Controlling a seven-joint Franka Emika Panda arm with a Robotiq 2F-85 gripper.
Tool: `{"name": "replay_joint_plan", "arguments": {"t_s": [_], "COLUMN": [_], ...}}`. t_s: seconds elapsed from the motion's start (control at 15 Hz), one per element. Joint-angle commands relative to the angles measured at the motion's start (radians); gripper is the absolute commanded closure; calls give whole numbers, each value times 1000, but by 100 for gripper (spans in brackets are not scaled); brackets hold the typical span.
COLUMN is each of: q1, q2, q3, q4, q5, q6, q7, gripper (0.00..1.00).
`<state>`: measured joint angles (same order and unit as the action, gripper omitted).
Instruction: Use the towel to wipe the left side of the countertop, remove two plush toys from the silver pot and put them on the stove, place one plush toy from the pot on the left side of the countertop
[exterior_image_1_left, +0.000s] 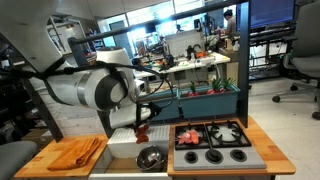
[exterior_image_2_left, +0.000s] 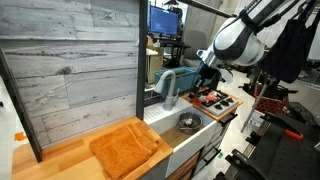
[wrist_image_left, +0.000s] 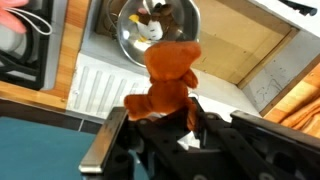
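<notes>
Open grates show beside the other toy on the stove. My gripper needs to move away from the pot (exterior_image_1_left: 150, 157) next, over the stove's rear middle (exterior_image_1_left: 206, 131), to let go of this toy.
My gripper (wrist_image_left: 162, 122) is shut on a red-orange plush toy (wrist_image_left: 168, 78) and holds it in the air above the silver pot (wrist_image_left: 135, 40). The pot sits in the white sink, with a small pale and brown item (wrist_image_left: 150, 28) inside it. In an exterior view the gripper (exterior_image_1_left: 140, 124) hangs with the toy (exterior_image_1_left: 142, 134) just above the pot (exterior_image_1_left: 150, 157), left of the stove (exterior_image_1_left: 215, 152). A pink toy (exterior_image_1_left: 187, 137) lies on the stove's rear left burner. The orange-tan towel (exterior_image_1_left: 75, 152) lies flat on the countertop (exterior_image_1_left: 40, 160) at the left.
The white sink (exterior_image_1_left: 122, 150) lies between the countertop and the stove. In an exterior view the towel (exterior_image_2_left: 128, 148), pot (exterior_image_2_left: 188, 122), stove (exterior_image_2_left: 215, 100) and a grey faucet (exterior_image_2_left: 168, 85) stand in a row before a grey wooden back wall (exterior_image_2_left: 70, 70).
</notes>
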<state>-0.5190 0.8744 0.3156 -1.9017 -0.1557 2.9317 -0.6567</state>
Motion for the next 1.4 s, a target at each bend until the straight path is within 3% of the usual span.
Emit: {"name": "replay_joint_plan", "arguments": {"t_s": [0.0,0.4,1.13,1.2,1.27,1.33], "q1": [-34,-47,136,156,170,183], "q2": [-47,23,298,317,328,336], "q3": [-10,-96,-426,-454,-470,-482], "q4": [10,230,568,587,596,604], "q5": [91,180,292,303,310,306], "q6": [31,-3,47,60,62,53], "q7": [57,214,735,787,818,833], "gripper": [99,99,99,72,71,64]}}
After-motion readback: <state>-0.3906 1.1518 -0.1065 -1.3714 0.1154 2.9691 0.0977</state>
